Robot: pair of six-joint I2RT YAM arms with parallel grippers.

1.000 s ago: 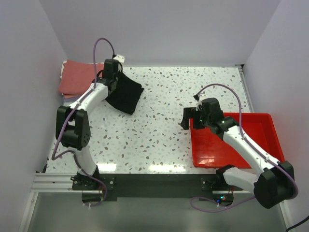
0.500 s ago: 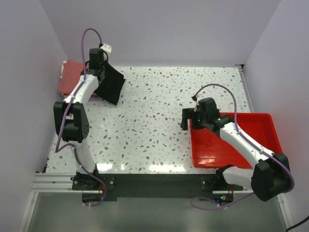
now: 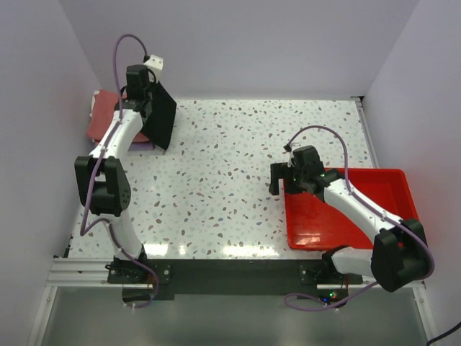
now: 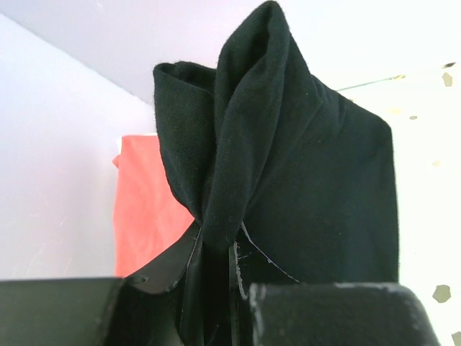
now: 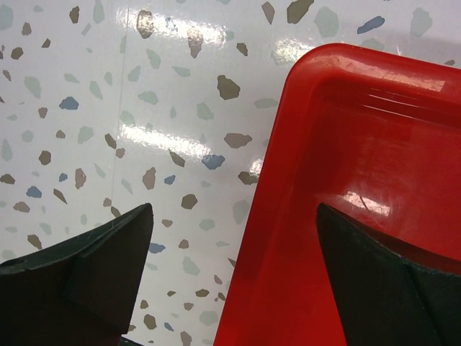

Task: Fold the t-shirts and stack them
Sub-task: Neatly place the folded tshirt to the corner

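My left gripper goes left in the top view next, then down over the salmon-red t-shirt, and lets go, since the black t-shirt hangs beside it.
A folded black t-shirt hangs from my left gripper at the back left of the table, lifted off the surface. In the left wrist view the jaws of that gripper are shut on a bunched fold of the black t-shirt. Behind it a salmon-red t-shirt lies folded on a pile by the left wall, also seen as the salmon-red t-shirt in the wrist view. A lavender edge shows under that pile. My right gripper stands open and empty over the tray's left rim.
A red plastic tray sits at the right of the speckled table; in the right wrist view the tray's rim runs between the open fingers. Walls close in on the left, back and right.
My left arm has carried the black t-shirt up and leftward, from over the table toward the pile at the back left. The right arm has barely shifted.
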